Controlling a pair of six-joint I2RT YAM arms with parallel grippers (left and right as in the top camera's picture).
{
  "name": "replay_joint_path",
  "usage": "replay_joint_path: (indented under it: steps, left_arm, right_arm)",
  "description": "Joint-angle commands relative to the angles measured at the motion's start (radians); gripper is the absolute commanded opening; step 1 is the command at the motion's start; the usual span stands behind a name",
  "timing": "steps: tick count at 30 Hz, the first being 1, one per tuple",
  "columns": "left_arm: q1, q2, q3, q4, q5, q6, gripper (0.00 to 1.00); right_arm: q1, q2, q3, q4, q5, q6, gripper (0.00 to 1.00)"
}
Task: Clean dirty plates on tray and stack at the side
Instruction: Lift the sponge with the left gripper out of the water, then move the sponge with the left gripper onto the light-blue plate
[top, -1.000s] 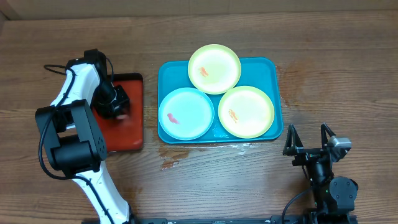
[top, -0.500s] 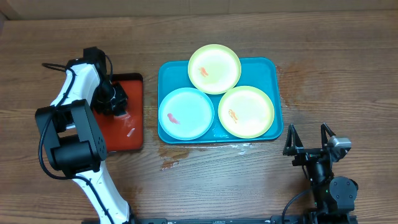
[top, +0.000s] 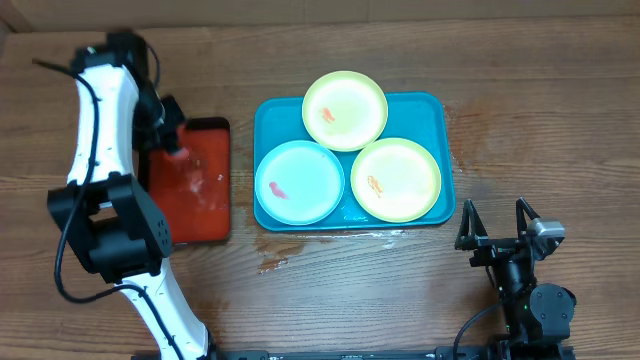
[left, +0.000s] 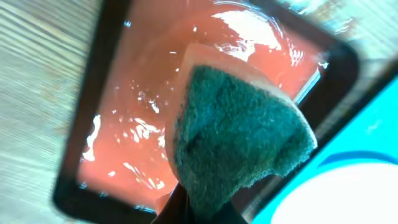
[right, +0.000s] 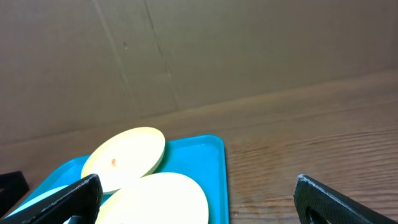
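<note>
The light blue plate (top: 298, 183) (left: 347, 198) has a red smear, so next I will move my left gripper from the red tray and lower the sponge onto that plate.
The teal tray (top: 445, 125) lies mid-table and holds three plates with red/orange smears: a pale yellow-green plate (top: 345, 110) at the back, another (top: 396, 180) at the front right, and a light blue plate (top: 299, 182) at the front left. My left gripper (top: 170, 140) is shut on a green-and-pink sponge (left: 239, 134) and holds it above the back of the wet red tray (top: 195, 190). My right gripper (top: 497, 235) is open and empty near the table's front edge, right of the teal tray. The two yellow-green plates (right: 124, 158) and the teal tray (right: 214, 168) show in the right wrist view.
The red tray (left: 134, 118) with a dark rim holds a film of water and sits left of the teal tray. A wet patch (top: 275, 262) marks the wood in front of the teal tray. A cardboard wall (right: 199, 50) stands behind the table.
My left gripper has lifted off the red tray with the sponge and moved toward the back. The right arm has not moved.
</note>
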Motion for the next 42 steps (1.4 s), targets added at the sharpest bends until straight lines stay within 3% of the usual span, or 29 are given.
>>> replay_joint_path:
  steps: [1,6,12,18,22,29,32,35,42]
  left_arm:
    - [0.0,-0.013,0.121,-0.072,-0.013,0.022,0.04]
    - [-0.003,-0.012,0.05,-0.074,-0.014,-0.016,0.04]
    - [-0.005,-0.012,-0.244,0.129,0.016,-0.026,0.04]
    - [-0.001,-0.069,-0.142,-0.013,0.012,-0.014,0.04]
    - [-0.039,-0.197,-0.119,-0.025,0.033,-0.003,0.04]
    - [-0.254,-0.322,-0.191,-0.037,0.092,-0.013,0.04]
    - [-0.373,-0.313,-0.264,0.047,0.113,-0.078,0.04]
    - [-0.479,-0.309,-0.377,0.227,0.109,-0.118,0.04]
    - [-0.599,-0.309,-0.642,0.58,0.008,-0.278,0.04]
  right_arm:
    - [0.003,-0.008,-0.011,0.003,0.01,0.001,1.0]
    - [0.003,-0.008,-0.011,0.003,0.01,0.001,1.0]
    - [0.003,-0.008,-0.011,0.003,0.01,0.001,1.0]
    - [0.003,-0.008,-0.011,0.002,0.01,0.001,1.0]
    - [0.003,-0.008,-0.011,0.003,0.01,0.001,1.0]
    - [0.003,-0.008,-0.011,0.003,0.01,0.001,1.0]
    - [0.003,-0.008,-0.011,0.003,0.01,0.001,1.0]
    - [0.003,-0.008,-0.011,0.003,0.01,0.001,1.0]
    - [0.003,-0.008,-0.011,0.003,0.01,0.001,1.0]
